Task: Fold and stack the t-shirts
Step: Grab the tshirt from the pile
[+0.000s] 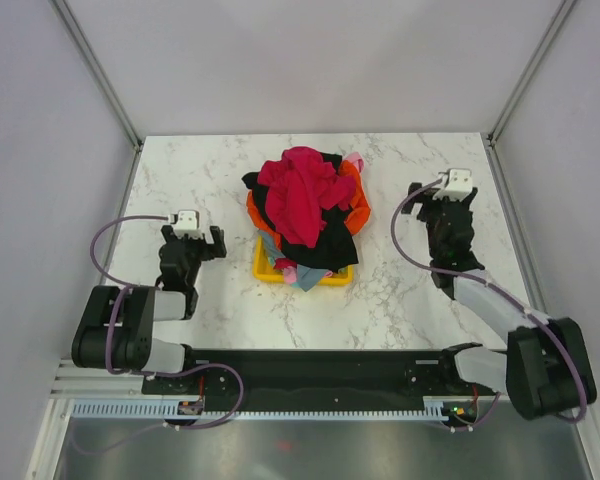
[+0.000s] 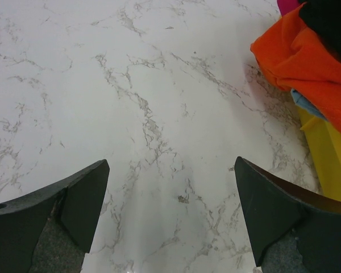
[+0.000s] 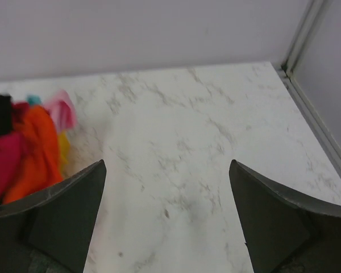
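My left gripper moves toward the bin and down onto the bin's side rim (image 1: 257, 265) next, since that rim is bare of cloth by the bin's near corner.
The t-shirts lie in a crumpled pile (image 1: 305, 215) heaped over a small yellow bin (image 1: 263, 270) at the table's middle. A crimson red shirt (image 1: 302, 195) is on top, with black (image 1: 332, 245), orange (image 1: 357, 200), pink (image 1: 354, 160) and light blue (image 1: 305, 277) cloth under and around it. My left gripper (image 1: 192, 234) is open and empty over bare marble, left of the pile. Its wrist view (image 2: 170, 187) shows orange cloth (image 2: 307, 62) and the bin (image 2: 329, 162) at the right. My right gripper (image 1: 445, 200) is open and empty, right of the pile. Its wrist view (image 3: 167, 187) shows orange (image 3: 37, 148) and pink (image 3: 59, 111) cloth at the left.
The white marble table (image 1: 200, 170) is enclosed by grey walls with metal corner posts (image 1: 520, 80). The right wrist view shows the table's right edge rail (image 3: 315, 122). The arm bases sit on a black rail (image 1: 320, 365) at the near edge.
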Controlling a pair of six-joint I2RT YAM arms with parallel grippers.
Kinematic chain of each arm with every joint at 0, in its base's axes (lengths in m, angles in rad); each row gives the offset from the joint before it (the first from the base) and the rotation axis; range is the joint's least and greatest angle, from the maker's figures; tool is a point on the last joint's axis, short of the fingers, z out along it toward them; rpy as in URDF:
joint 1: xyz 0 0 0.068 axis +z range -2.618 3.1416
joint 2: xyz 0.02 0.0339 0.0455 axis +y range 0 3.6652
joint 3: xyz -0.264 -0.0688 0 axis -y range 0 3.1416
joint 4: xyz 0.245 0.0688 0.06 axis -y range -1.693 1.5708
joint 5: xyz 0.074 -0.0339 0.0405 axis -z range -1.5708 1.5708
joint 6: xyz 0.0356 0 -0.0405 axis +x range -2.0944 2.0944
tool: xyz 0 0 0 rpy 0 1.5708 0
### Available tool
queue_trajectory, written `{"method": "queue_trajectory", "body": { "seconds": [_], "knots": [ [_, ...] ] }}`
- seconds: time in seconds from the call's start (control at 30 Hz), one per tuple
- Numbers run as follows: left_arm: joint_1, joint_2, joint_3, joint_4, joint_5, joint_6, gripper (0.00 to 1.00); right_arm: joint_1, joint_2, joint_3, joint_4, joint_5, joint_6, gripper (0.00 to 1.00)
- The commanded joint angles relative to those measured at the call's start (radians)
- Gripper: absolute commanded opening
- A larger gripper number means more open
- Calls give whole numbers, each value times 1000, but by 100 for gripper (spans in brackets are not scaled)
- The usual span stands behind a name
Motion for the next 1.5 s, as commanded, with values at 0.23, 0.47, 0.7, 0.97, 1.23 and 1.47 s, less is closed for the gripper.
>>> {"method": "queue_trajectory", "body": {
  "seconds": [0.23,0.47,0.7,0.97,1.23,1.47],
  "knots": [
    [25,-267,488,-1064,-235,-649,100,5,-134,301,-529,-246,417,98],
    [-108,-190,563,-1121,94,-506,100,5,-141,302,-661,-244,401,98],
    [-257,-264,471,-1225,-16,-534,95,5,-187,288,-704,-225,390,98],
    [-346,-143,477,-1222,-26,-526,71,5,-181,289,-732,-230,399,98],
    [-383,66,560,-1209,-53,-514,19,5,-186,286,-752,-202,381,98],
    [-361,61,618,-1262,-127,-486,2,5,-181,288,-755,-213,379,98]
  ]
}}
